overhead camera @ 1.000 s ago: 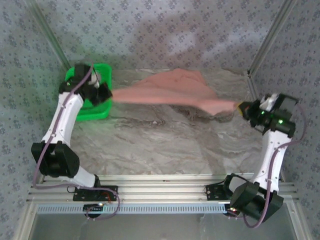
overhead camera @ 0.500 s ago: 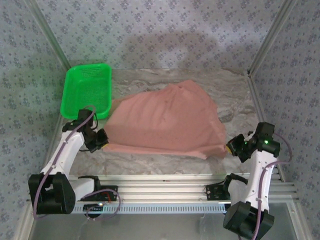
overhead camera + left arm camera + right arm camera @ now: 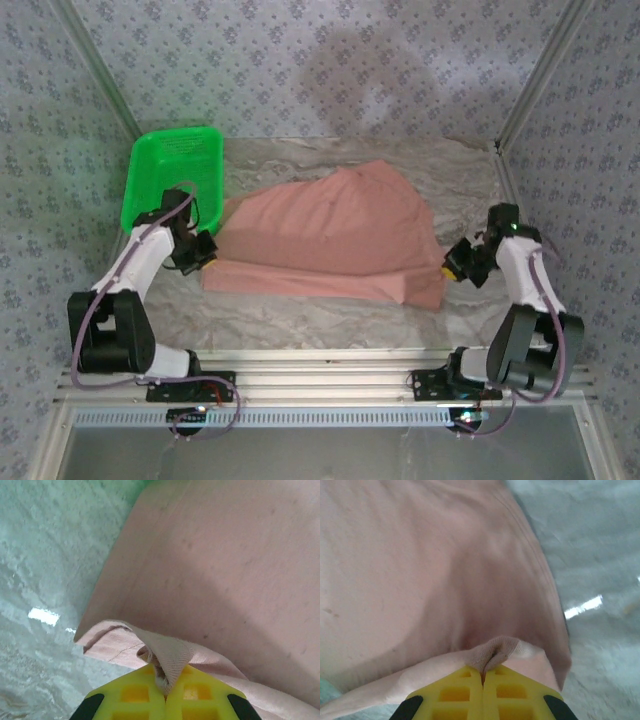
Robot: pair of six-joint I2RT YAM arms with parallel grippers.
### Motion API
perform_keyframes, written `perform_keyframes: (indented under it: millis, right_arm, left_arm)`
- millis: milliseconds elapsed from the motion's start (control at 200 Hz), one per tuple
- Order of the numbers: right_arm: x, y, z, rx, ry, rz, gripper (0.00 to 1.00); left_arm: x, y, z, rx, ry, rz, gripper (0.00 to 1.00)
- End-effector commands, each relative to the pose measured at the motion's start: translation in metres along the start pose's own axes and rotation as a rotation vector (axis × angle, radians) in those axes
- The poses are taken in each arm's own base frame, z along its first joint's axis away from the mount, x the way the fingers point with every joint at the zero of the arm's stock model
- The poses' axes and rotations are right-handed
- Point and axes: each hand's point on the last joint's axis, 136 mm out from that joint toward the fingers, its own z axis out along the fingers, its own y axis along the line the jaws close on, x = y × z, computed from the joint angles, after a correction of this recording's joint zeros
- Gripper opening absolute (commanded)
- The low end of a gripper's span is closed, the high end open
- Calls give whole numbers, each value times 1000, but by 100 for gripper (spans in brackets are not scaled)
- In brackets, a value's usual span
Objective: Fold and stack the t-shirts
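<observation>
The spread cloth lies outward of the fingers, so the robot's left gripper should next move a little outward, lay the pinched corner on that cloth and let it go.
The salmon-pink t-shirt (image 3: 340, 225) lies spread across the middle of the marble table, its near edge being folded over on top. My left gripper (image 3: 207, 252) is shut on the shirt's near left corner, low by the table. My right gripper (image 3: 449, 265) is shut on the near right corner. In the left wrist view a pinch of pink cloth (image 3: 167, 652) sticks up from between the yellow fingers (image 3: 132, 695). The right wrist view has a small bunch of the t-shirt (image 3: 500, 650) squeezed between closed yellow fingers (image 3: 515, 692). The printed graphic is hidden.
A green plastic basket (image 3: 175, 180) stands at the back left, just behind the left arm. Bare marble table (image 3: 300, 315) runs along the front. Patterned walls and metal frame posts close in both sides and the back.
Both grippers have carried the shirt's corners down toward the front of the table, then back a little, folding the near edge over on top. A second ago the shirt hung stretched in the air.
</observation>
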Motion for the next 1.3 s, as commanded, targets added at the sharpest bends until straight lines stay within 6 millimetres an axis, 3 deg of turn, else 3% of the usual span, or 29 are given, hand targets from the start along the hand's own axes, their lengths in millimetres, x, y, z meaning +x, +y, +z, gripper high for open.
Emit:
perform_keyframes:
  millis: [0,345,924,949,994,1049,1174,1294]
  right_arm:
    - [-30,22,1,9,-45,-105,0]
    - [-77,61,16,71,-13,-232,0]
    - [-117,69,56,158,58,-324,2]
    - [-119,71,59,150,57,-321,8]
    - [-124,74,63,132,47,-313,17]
    - [-132,82,63,92,27,-302,36]
    - [-137,108,21,-4,-81,-337,58]
    - [-101,113,-25,-55,-130,-345,67]
  left_arm:
    - [-17,-3,-1,-12,-35,10,0]
    - [-21,4,16,-57,-23,-14,0]
    - [-36,2,41,-76,-22,-23,0]
    - [-38,0,42,-67,-28,-24,5]
    - [-41,-5,41,-46,-37,-27,27]
    - [-45,-13,36,-14,-43,-34,46]
    - [-46,-36,-1,57,-88,-15,61]
    - [-24,-39,-40,100,-118,-18,67]
